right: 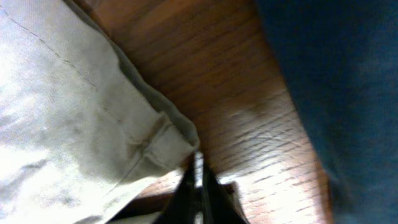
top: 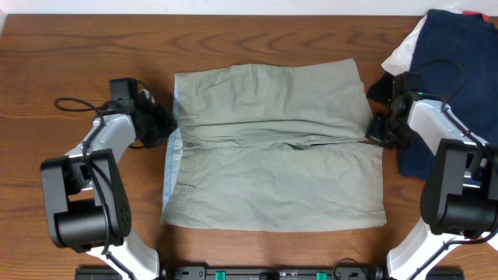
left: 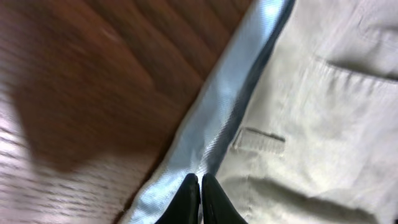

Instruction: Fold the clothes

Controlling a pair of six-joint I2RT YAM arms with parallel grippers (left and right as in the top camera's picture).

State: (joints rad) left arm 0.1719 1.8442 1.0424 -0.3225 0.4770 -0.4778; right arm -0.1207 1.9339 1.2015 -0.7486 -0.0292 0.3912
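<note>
The near part of the pale lining (top: 173,167) is back of my left gripper, so my left gripper will next move back along the edge of the waistband to that part and open its empty fingers at the lining.
The khaki shorts (top: 272,148) lie spread flat in the middle of the table, with the waistband and pale lining (top: 173,167) at the left and the leg hems at the right. My left gripper (top: 161,126) is at the waistband's edge. In the left wrist view its fingers (left: 200,182) are shut and empty at the pale lining (left: 224,106). My right gripper (top: 379,132) is at the middle of the hem side. In the right wrist view its fingers (right: 198,163) are shut at the hem corner (right: 168,140), which sits slightly raised off the wood.
A navy blue garment (top: 447,54) lies at the back right with a white garment (top: 403,50) tucked beside it, close behind my right arm. The navy cloth also shows in the right wrist view (right: 336,81). A black cable (top: 78,103) runs by the left arm.
</note>
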